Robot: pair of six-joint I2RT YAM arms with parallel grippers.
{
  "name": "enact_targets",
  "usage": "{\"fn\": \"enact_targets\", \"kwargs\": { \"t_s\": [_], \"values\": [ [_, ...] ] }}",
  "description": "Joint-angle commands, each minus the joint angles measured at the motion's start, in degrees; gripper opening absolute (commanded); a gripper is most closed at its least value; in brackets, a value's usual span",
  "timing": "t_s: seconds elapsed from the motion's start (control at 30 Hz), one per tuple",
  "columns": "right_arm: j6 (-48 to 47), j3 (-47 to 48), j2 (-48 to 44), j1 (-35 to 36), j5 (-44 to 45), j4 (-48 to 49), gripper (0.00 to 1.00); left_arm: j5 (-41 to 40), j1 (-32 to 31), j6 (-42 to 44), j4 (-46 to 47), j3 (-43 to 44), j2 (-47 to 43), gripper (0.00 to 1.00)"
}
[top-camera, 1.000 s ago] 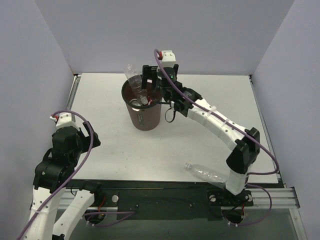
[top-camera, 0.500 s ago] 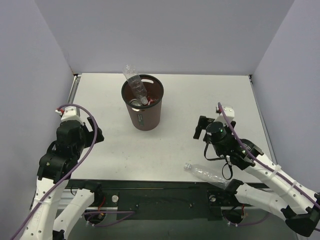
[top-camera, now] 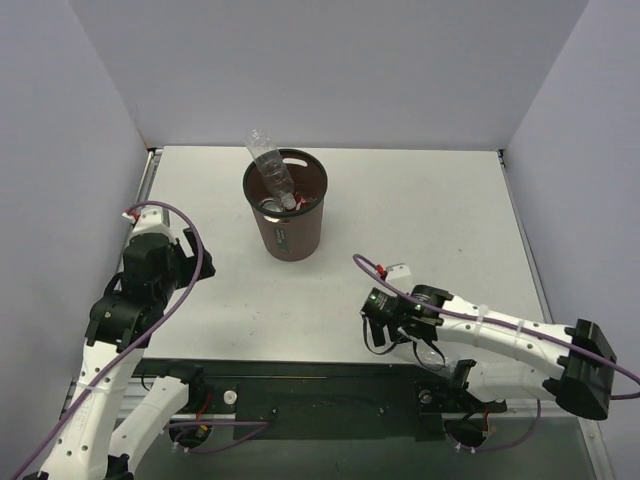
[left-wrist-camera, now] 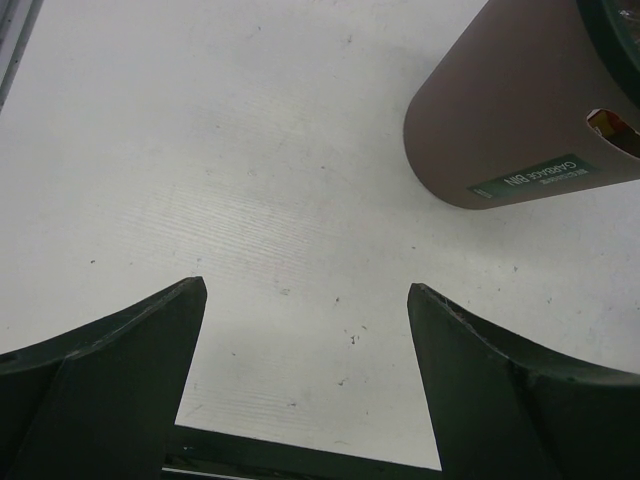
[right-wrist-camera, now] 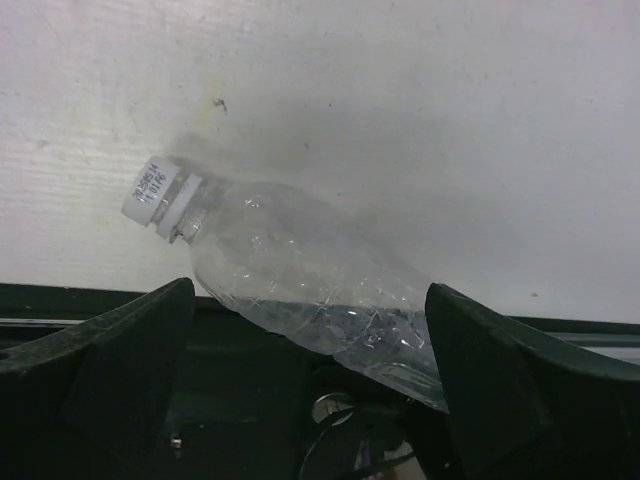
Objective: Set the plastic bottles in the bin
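The right gripper will next move down onto the crinkly bottle's shoulder (right-wrist-camera: 233, 226) beside the white cap (right-wrist-camera: 152, 190), because the other end of the bottle sticks out over the rail.
The dark brown bin (top-camera: 288, 222) stands at the back middle of the table. A clear plastic bottle (top-camera: 268, 162) leans out over its far left rim, and other items lie inside. Another clear crinkly bottle (right-wrist-camera: 300, 272) with a white cap (right-wrist-camera: 152, 190) lies at the table's near edge, partly over the black rail. My right gripper (right-wrist-camera: 308, 288) is open, low over this bottle, with a finger on each side of its body and not closed on it. In the top view the right gripper (top-camera: 400, 335) hides most of that bottle. My left gripper (left-wrist-camera: 306, 286) is open and empty above bare table.
The bin's side also shows at the upper right of the left wrist view (left-wrist-camera: 520, 110), with a green label. The black frame rail (top-camera: 320, 385) runs along the near edge. Grey walls close in the left, back and right.
My right arm has swung from the bin's rim back to the near edge and come down over the lying bottle. A bottle stays leaning in the bin. My left arm has shifted slightly forward.
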Motion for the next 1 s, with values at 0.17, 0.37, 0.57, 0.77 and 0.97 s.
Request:
{"fn": "enact_targets", "kwargs": {
  "t_s": [0.17,0.37,0.57,0.77,0.97],
  "values": [
    [-7.62,7.05,21.92,3.63,-1.11,-5.24,0.96,-0.18,0.18,0.21,1.93,0.09,-1.4,0.93],
    [-9.47,7.93,27.3,3.63,-0.05,-3.23,0.89,-0.8,0.27,0.38,1.22,0.18,-1.75,0.93],
    [-11.23,6.71,27.74,1.53,-1.54,0.29,0.74,-0.09,0.35,0.12,1.92,-0.08,-1.66,0.93],
    [-12.11,8.02,27.05,-0.06,-0.23,0.3,0.55,0.17,0.27,0.03,1.93,0.09,-1.93,0.93],
    [-12.9,13.37,20.02,-2.34,5.91,-4.0,0.38,-0.97,0.35,0.47,0.7,1.23,-2.45,0.93]
  ]
}}
